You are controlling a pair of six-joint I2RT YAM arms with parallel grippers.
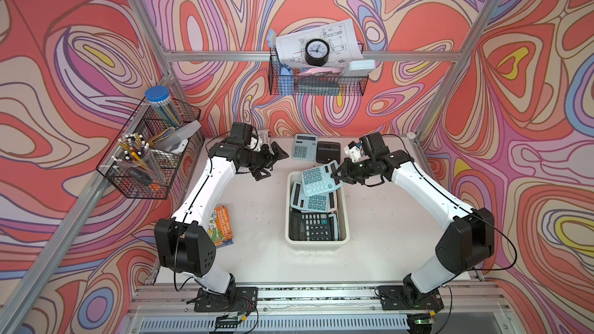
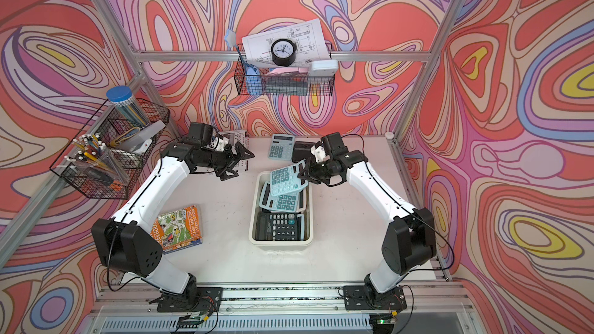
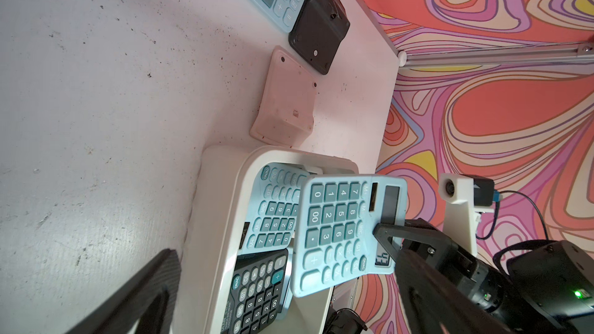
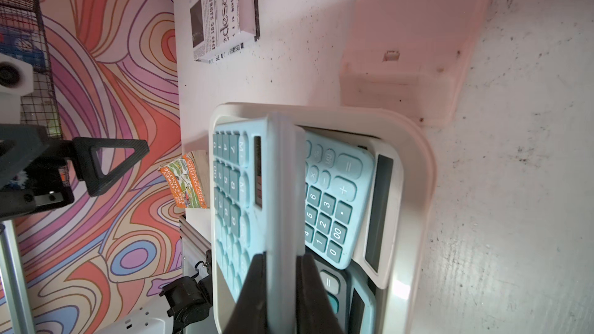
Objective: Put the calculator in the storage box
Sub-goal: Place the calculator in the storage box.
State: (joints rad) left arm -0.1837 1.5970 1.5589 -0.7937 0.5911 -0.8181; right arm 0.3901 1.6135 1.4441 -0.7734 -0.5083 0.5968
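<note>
The robot's right gripper, still above the box's rim, should next lower the held calculator onto the other light blue calculator (image 1: 314, 202) (image 4: 334, 204) inside the box and let go, since that one is below it.
My right gripper (image 1: 336, 173) (image 4: 284, 271) is shut on the screen end of a light blue calculator (image 1: 319, 178) (image 3: 337, 229). It holds the calculator tilted above the far end of the cream-white storage box (image 1: 345, 220) (image 4: 414, 187). Inside the box lie another light blue calculator (image 1: 310, 200) and a black one (image 1: 308, 226). My left gripper (image 1: 271, 162) hangs open over the table to the left of the box, with nothing between its fingers.
Behind the box lie a blue calculator (image 1: 304, 146), a black one face down (image 1: 328, 151) and a pink one face down (image 3: 286, 97). A magazine (image 4: 221, 11) sits at the back left and an orange book (image 1: 223, 226) under the left arm. Black wire baskets (image 1: 151, 152) (image 1: 316, 81) hang on the walls.
</note>
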